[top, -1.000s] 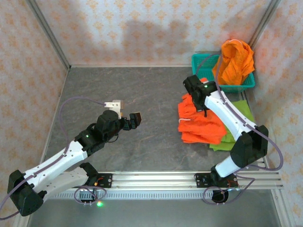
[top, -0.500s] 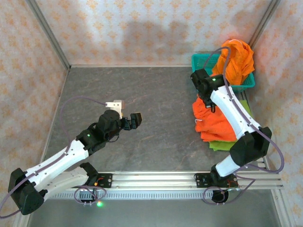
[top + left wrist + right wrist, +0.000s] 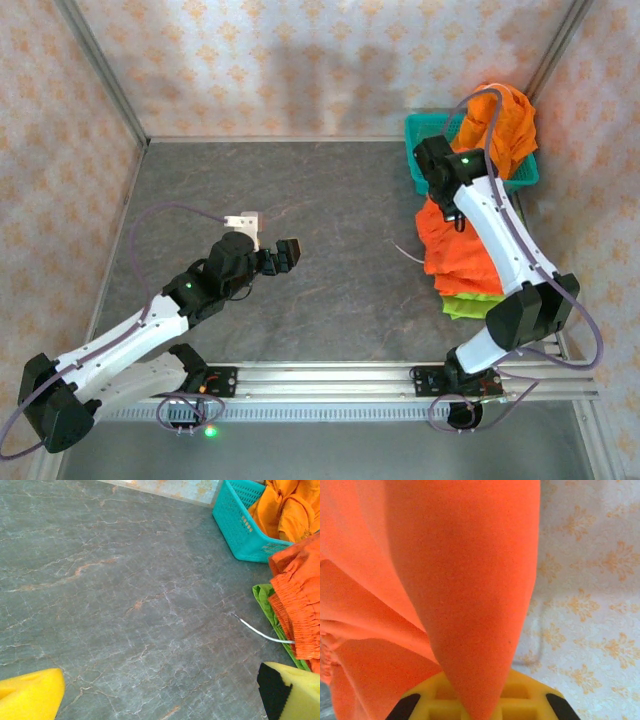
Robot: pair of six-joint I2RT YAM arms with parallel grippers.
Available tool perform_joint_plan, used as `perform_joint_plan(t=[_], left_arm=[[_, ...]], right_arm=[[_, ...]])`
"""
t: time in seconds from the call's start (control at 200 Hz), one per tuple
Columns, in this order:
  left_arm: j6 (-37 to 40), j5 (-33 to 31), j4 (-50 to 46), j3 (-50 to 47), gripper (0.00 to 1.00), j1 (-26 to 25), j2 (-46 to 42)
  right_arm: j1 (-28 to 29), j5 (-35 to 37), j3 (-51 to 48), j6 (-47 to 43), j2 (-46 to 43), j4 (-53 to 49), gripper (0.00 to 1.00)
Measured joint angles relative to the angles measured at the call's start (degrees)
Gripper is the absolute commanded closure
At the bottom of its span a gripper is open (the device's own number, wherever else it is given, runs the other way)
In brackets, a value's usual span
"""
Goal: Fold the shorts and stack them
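Observation:
The orange cloth lies bunched, so my right gripper will go down toward the patterned side to release its fold over the pile's far corner by the basket.
Bright orange shorts [image 3: 462, 255] lie bunched at the right of the table, on top of lime green shorts [image 3: 470, 306]. My right gripper [image 3: 451, 207] is shut on a fold of that orange cloth [image 3: 470, 580], which runs up out of the yellow jaws [image 3: 480, 711]. A white drawstring [image 3: 407, 252] trails left from the pile. More orange shorts [image 3: 505, 120] are heaped in the teal basket. My left gripper [image 3: 290, 252] hovers open over the table's left middle, holding nothing. In its wrist view its yellow fingertips [image 3: 30, 696] frame bare tabletop, with the orange shorts [image 3: 300, 605] and green edge [image 3: 264, 599] at the right.
The teal plastic basket [image 3: 418, 150] stands in the back right corner, [image 3: 240, 525] in the left wrist view. Patterned walls close in the back and both sides. A metal rail [image 3: 330, 378] runs along the near edge. Grey marbled tabletop [image 3: 330, 210] spreads between the arms.
My right gripper has moved right and back toward the basket, dragging the orange shorts with it over the green ones. The left arm has stayed put.

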Motion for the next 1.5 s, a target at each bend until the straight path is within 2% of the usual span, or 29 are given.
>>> perform_joint_plan(t=[0.39, 0.585, 0.916, 0.946, 0.986, 1.016, 1.031, 1.096, 1.161, 1.201, 1.306, 1.501], left_arm=[[0.8, 0.0, 0.0, 0.0, 0.0, 0.0, 0.4], [0.7, 0.0, -0.1, 0.0, 0.0, 0.0, 1.0], [0.7, 0.0, -0.1, 0.0, 0.0, 0.0, 1.0], [0.7, 0.0, -0.1, 0.0, 0.0, 0.0, 1.0], [0.7, 0.0, 0.0, 0.0, 0.0, 0.0, 1.0], [0.7, 0.0, -0.1, 0.0, 0.0, 0.0, 1.0], [0.7, 0.0, -0.1, 0.0, 0.0, 0.0, 1.0], [0.7, 0.0, -0.1, 0.0, 0.0, 0.0, 1.0], [0.6, 0.0, 0.0, 0.0, 0.0, 0.0, 1.0], [0.6, 0.0, -0.1, 0.0, 0.0, 0.0, 1.0], [0.6, 0.0, 0.0, 0.0, 0.0, 0.0, 0.9], [0.6, -0.5, 0.0, 0.0, 0.0, 0.0, 0.9]], right_arm=[[-8.6, 3.8, -6.4, -3.0, 0.3, 6.2, 1.0], [-10.8, 6.4, -8.5, -4.6, 4.0, 10.6, 1.0], [-14.1, 12.9, -12.4, -7.8, 8.5, 16.2, 0.91], [-14.7, 13.4, -12.4, -7.8, 8.7, 16.4, 0.86], [-15.7, 13.9, -12.4, -7.7, 9.1, 16.7, 0.74], [-16.7, 14.3, -12.4, -7.4, 9.3, 16.9, 0.61], [-17.0, 14.6, -12.3, -7.6, 9.4, 16.9, 0.58], [-18.9, 15.0, -11.8, -6.8, 9.8, 16.7, 0.27], [-21.0, 15.1, -10.1, -5.5, 10.2, 16.5, 0.2], [-22.1, 14.6, -8.8, -4.5, 10.2, 16.4, 0.08], [-23.9, 8.7, -6.6, -1.9, 8.3, 17.2, 0.0], [-23.9, -19.5, -9.2, 3.8, -6.2, 24.4, 0.0]])
